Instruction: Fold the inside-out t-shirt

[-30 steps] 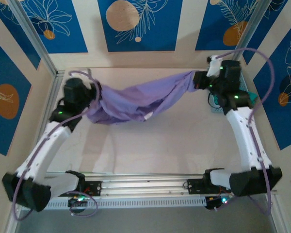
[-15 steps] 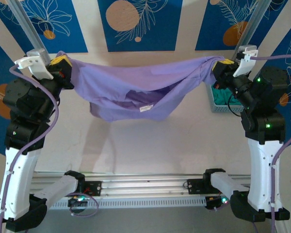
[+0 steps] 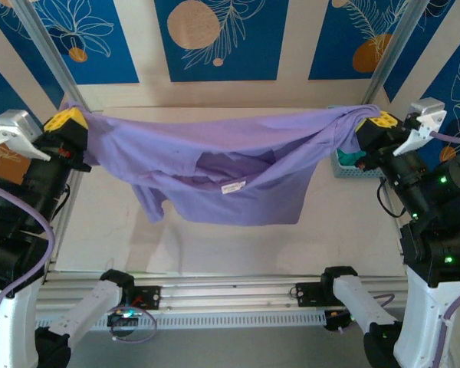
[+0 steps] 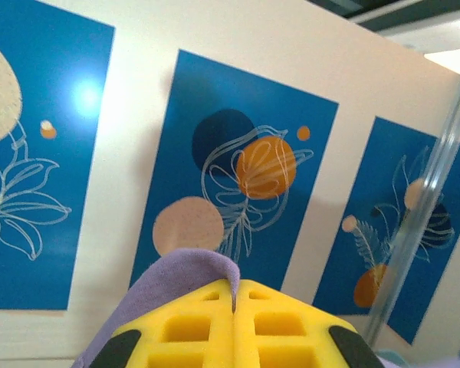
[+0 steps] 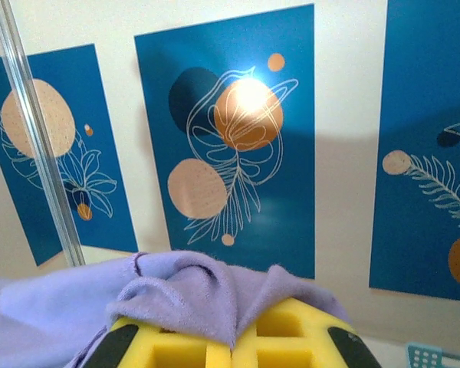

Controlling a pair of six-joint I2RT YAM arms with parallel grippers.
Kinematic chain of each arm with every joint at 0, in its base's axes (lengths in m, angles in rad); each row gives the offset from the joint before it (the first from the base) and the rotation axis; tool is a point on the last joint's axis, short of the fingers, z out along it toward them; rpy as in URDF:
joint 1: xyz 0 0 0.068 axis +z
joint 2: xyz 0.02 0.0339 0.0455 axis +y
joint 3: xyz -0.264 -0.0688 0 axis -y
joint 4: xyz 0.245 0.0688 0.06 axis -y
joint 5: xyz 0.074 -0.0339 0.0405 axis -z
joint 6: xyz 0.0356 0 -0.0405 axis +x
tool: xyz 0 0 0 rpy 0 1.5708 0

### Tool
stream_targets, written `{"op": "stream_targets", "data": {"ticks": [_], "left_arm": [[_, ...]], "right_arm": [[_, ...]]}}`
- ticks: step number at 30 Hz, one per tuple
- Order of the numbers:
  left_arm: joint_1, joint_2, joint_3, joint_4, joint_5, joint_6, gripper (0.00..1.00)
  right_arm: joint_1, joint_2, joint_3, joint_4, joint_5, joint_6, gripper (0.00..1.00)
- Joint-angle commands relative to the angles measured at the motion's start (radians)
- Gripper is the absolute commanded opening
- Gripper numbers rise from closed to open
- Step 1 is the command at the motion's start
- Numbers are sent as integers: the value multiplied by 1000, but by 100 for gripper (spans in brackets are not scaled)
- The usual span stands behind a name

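Observation:
The shirt's body still sags in midair, so my left gripper will next swing its pinched end outward and down over the pale tabletop (image 3: 123, 196) and let go while still above it.
The lavender inside-out t-shirt (image 3: 215, 153) hangs stretched in the air between my two raised arms, its body sagging toward the table with a small white tag (image 3: 232, 186) facing the camera. My left gripper (image 3: 67, 120) is shut on the shirt's left end; in the left wrist view the cloth (image 4: 176, 276) is pinched between the yellow fingers (image 4: 192, 330). My right gripper (image 3: 382, 123) is shut on the right end, where bunched fabric (image 5: 192, 295) drapes over its yellow fingers (image 5: 291, 337). One sleeve (image 3: 149, 203) dangles low at the left.
A light blue basket (image 3: 343, 162) holding a teal garment stands at the table's right edge, just beside the right gripper. Metal frame posts (image 3: 46, 57) rise at the back corners. The pale table (image 3: 215, 245) lies below the hanging shirt.
Both arms have risen and swung apart, lifting the shirt higher and pulling it out from a bunched sag into a wide hanging span.

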Motion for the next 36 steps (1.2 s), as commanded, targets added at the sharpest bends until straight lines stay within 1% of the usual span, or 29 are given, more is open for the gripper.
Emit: {"op": "stream_targets", "data": {"ticks": [1,4,7,8,9,10,11,12,14,16,17,19,20,21,22,24,27,29,31,32,33,35,36], "left_arm": [[0,159,-42,42,-115,41,0],[22,356,-40,98,-199,96,0],[91,644,37,115,-203,82,0],[113,762,98,91,-189,66,5],[131,878,179,38,-175,50,23],[145,964,246,-10,-153,33,35],[159,1055,320,-65,-126,19,48],[165,1123,372,-108,-105,12,57],[172,1182,396,-146,-85,11,67],[174,1157,317,-138,-67,7,75],[173,1118,237,-110,-46,0,78],[171,1003,28,-21,13,-39,82],[169,936,-96,45,53,-70,83],[162,864,-227,114,90,-99,84],[151,809,-321,154,109,-117,84],[123,705,-500,189,98,-134,85],[108,601,-679,188,82,-155,84],[94,541,-747,174,93,-158,83],[40,476,-794,173,138,-124,83],[-15,441,-814,171,152,-93,83],[-80,410,-828,167,135,-72,83],[-183,370,-870,180,118,-65,83],[-220,359,-889,200,121,-75,82]], "right_arm": [[-6,125,-8,57,11,-3,0],[-5,275,-37,151,25,3,0],[-6,527,-6,202,60,22,1],[-6,635,41,181,70,33,5],[-8,740,104,145,75,43,11],[-7,829,157,110,82,47,17],[-7,917,216,72,98,53,25],[-7,988,267,34,108,54,32],[-4,1082,330,-54,133,39,39],[7,1090,277,-75,151,23,43],[12,1070,214,-69,147,26,44],[25,999,52,-36,127,52,46],[39,951,-55,-14,115,73,47],[56,905,-155,3,106,103,48],[74,865,-232,15,87,125,49],[124,792,-401,32,61,171,50],[202,732,-565,24,62,236,51],[254,705,-637,14,70,276,51],[311,674,-690,-5,111,305,51],[337,661,-719,-10,129,318,52],[355,651,-746,-10,144,334,52],[362,654,-788,-13,161,356,52],[355,662,-801,-14,170,363,52]]}}
